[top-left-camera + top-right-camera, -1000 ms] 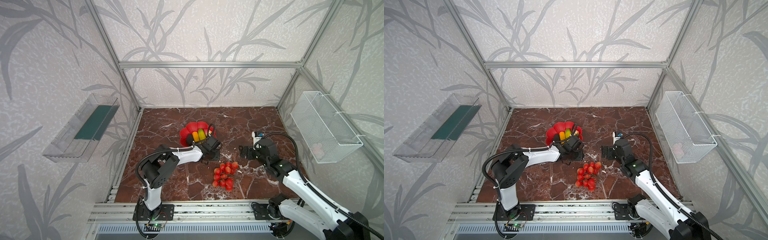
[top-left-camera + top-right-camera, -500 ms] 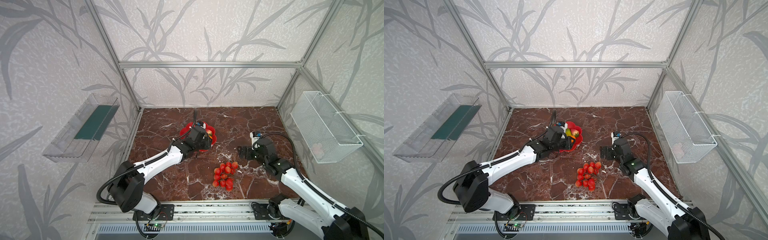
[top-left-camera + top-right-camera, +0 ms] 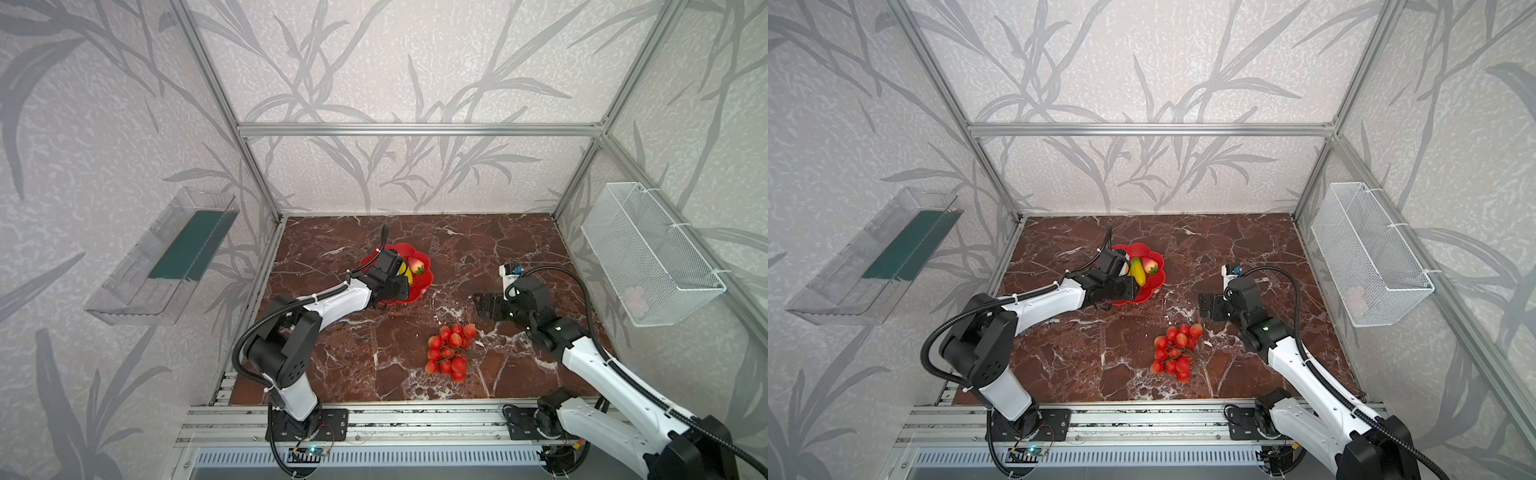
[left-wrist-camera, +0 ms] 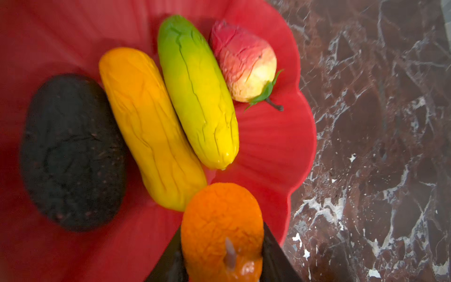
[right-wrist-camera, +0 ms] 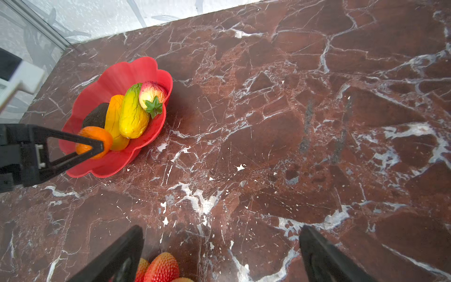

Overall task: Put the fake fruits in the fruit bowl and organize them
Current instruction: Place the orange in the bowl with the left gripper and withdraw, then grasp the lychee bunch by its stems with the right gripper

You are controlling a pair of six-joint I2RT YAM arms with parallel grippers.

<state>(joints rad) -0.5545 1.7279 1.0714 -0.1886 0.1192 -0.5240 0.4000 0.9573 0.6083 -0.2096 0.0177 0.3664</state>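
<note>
The heap of red balls is below and behind the robot's right gripper, so that gripper should next pull back and go down onto the thin stems among the red balls.
The red scalloped fruit bowl stands left of the middle of the marble table. In it lie a dark avocado, an orange-yellow mango, a yellow-green mango and a pinkish-red and cream peach, side by side. My left gripper is shut on the small orange tangerine, just over the bowl's near rim. The bunch of red cherry-like balls lies on the table. My right gripper hangs open just outward of the bunch, holding nothing.
A white wire basket hangs on the right wall and a clear plastic shelf on the left wall. Metal frame posts stand at the table's back corners. Bare marble lies between the bowl and the bunch.
My left gripper has shifted a little outward and left with the tangerine, from in front of the bowl to over its near rim. The right arm has hardly moved.
</note>
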